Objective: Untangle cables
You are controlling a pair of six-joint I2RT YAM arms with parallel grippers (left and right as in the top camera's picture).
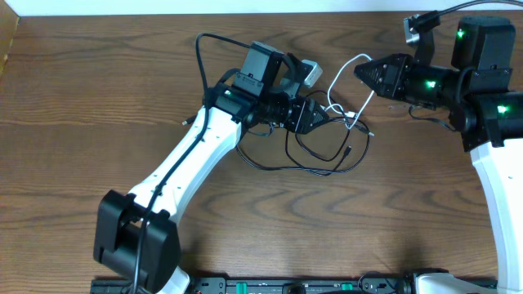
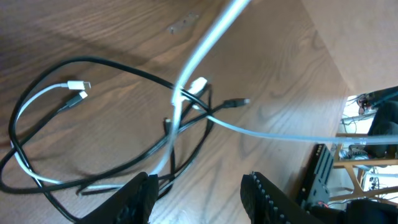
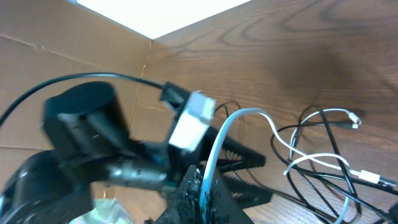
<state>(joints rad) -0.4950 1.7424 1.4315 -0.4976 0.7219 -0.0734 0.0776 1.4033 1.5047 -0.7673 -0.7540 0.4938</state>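
Observation:
My left gripper will first go down and shift to get onto the piece of white cable that runs from its crossing with the black cable toward one open finger.
A thin white cable and a thin black cable lie tangled at mid table. My right gripper is shut on the white cable and holds a loop of it lifted off the wood. My left gripper is open just above the tangle, empty, its fingers astride the crossing strands. In the left wrist view the black cable loops left, the white cable runs up blurred, and a white plug and a black plug lie on the wood.
The wooden table has a cardboard wall at its far left edge. The left arm reaches diagonally from the front. The right arm stands at the right edge.

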